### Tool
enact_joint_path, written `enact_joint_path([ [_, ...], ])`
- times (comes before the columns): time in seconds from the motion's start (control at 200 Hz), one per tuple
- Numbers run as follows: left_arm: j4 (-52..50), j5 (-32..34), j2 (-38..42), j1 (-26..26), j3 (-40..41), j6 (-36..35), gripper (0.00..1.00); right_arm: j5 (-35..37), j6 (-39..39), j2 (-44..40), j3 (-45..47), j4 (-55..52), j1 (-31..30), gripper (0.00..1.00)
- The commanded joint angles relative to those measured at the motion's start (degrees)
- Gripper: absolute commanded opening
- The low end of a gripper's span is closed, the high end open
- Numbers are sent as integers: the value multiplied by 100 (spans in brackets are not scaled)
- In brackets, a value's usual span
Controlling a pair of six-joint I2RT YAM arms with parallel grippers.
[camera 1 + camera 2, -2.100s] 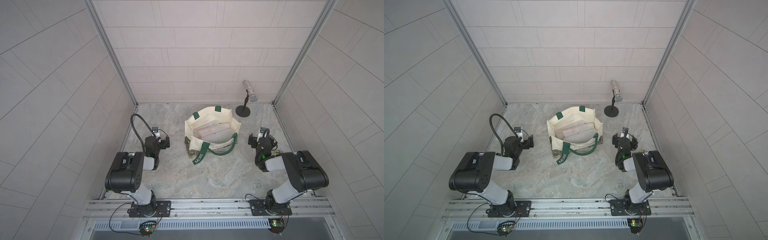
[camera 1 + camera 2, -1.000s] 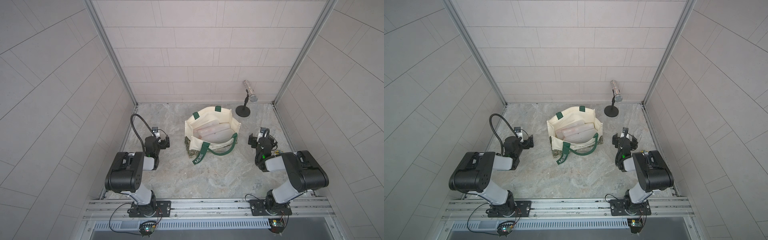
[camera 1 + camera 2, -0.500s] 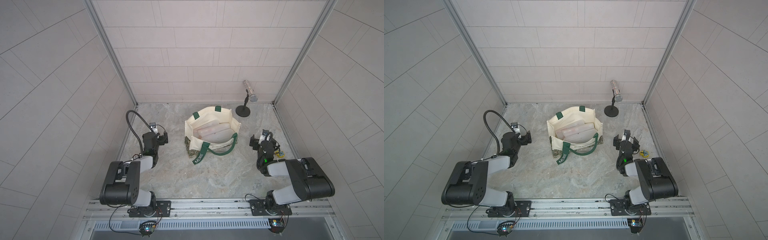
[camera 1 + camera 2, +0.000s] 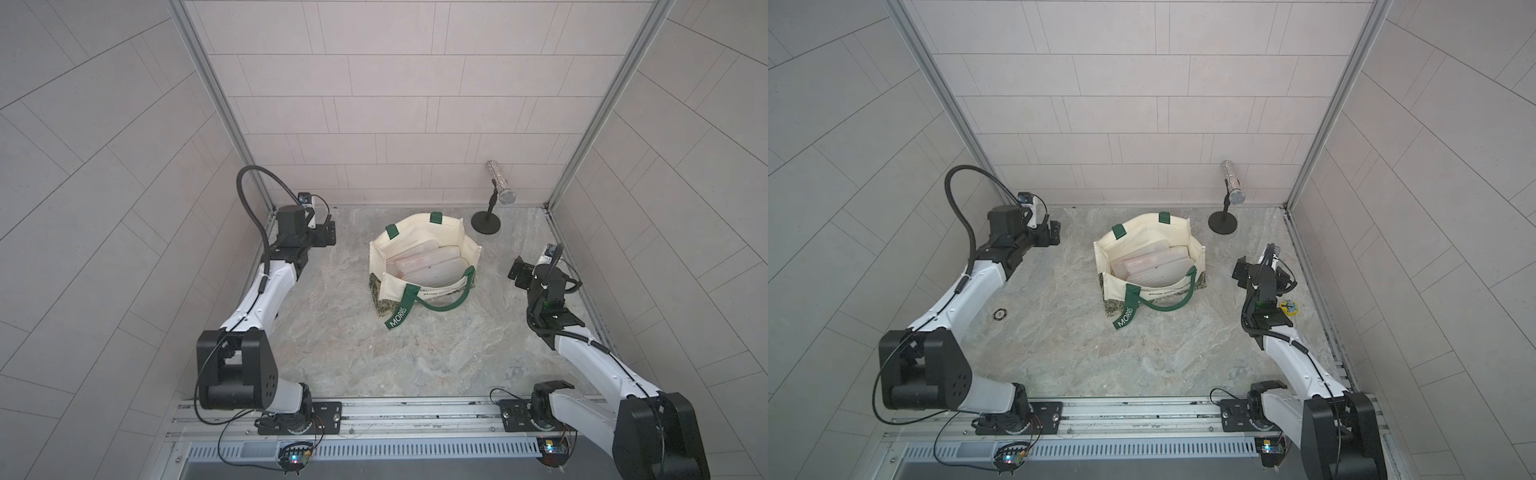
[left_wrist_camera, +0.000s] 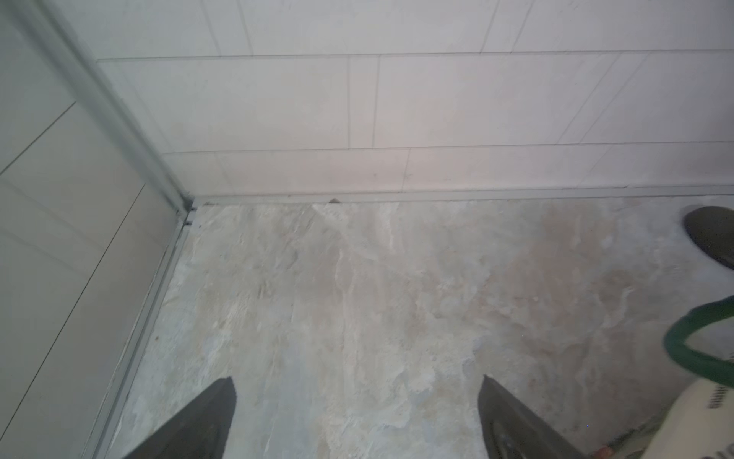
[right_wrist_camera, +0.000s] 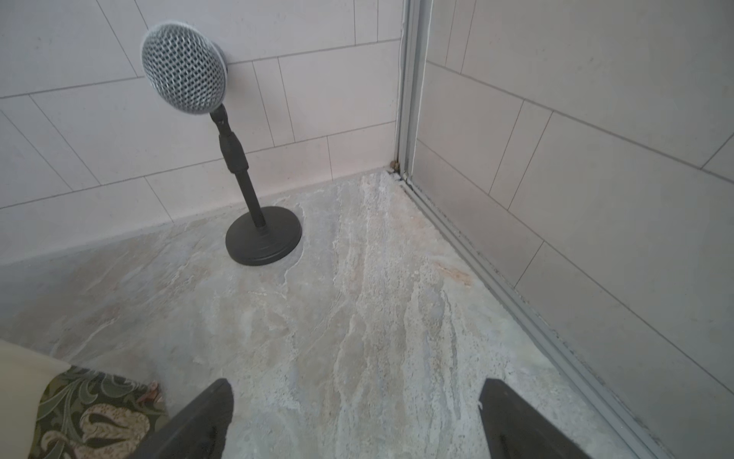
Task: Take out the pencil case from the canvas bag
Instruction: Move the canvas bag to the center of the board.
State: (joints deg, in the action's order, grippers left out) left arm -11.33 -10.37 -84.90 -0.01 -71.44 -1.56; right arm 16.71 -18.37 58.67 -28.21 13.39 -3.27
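I will next bring my left gripper across and tilt down onto the bag's far rim at its nearest green patch (image 4: 392,231), because the bag's rim stands clear of the cases.
The canvas bag (image 4: 432,232) (image 4: 1154,233) stands open mid-floor, cream with green handles; one strap reading "MORRIS" (image 4: 397,317) hangs down the front. Pale translucent flat cases lie stacked inside, and the pencil case (image 4: 415,262) (image 4: 1144,264) is among them. My left gripper (image 4: 329,234) (image 4: 1054,237) hovers open to the bag's left, well apart from it. In the left wrist view the left gripper (image 5: 357,417) holds nothing, with a green handle (image 5: 691,353) at the edge. My right gripper (image 4: 517,274) (image 4: 1239,272) (image 6: 355,417) stands open and empty to the bag's right, near its leafy band (image 6: 91,413).
A microphone (image 4: 500,189) (image 6: 184,67) on a black round-based stand (image 4: 485,222) (image 6: 264,236) stands at the back right corner. A small black ring (image 4: 1000,314) lies on the floor at left, a yellow disc (image 4: 1288,307) beside the right arm. Tiled walls close three sides.
Both arms have unfolded from their tucked pose and reached up and toward the back. The left gripper has moved toward the back left corner. Both grippers stay open.
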Motion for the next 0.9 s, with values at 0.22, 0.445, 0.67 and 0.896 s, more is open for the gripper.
enact_joint_path([
  [0.22, -4490, -2191, -1528, -103, -3829, -948, 100, -1109, -417, -141, -896, -2542, -16, 99],
  [0.445, -6327, -2322, -2584, -597, -6098, -1569, 100, -1739, -614, -159, -1281, -3247, -16, 100],
  [0.67, -6565, -2409, -2881, -1159, -6387, -1625, 100, -2235, -706, -165, -1347, -3432, -12, 99],
  [0.896, -6621, -1494, -3285, -1860, -6674, -1274, 98, -2484, -677, -135, -1416, -3667, -15, 99],
])
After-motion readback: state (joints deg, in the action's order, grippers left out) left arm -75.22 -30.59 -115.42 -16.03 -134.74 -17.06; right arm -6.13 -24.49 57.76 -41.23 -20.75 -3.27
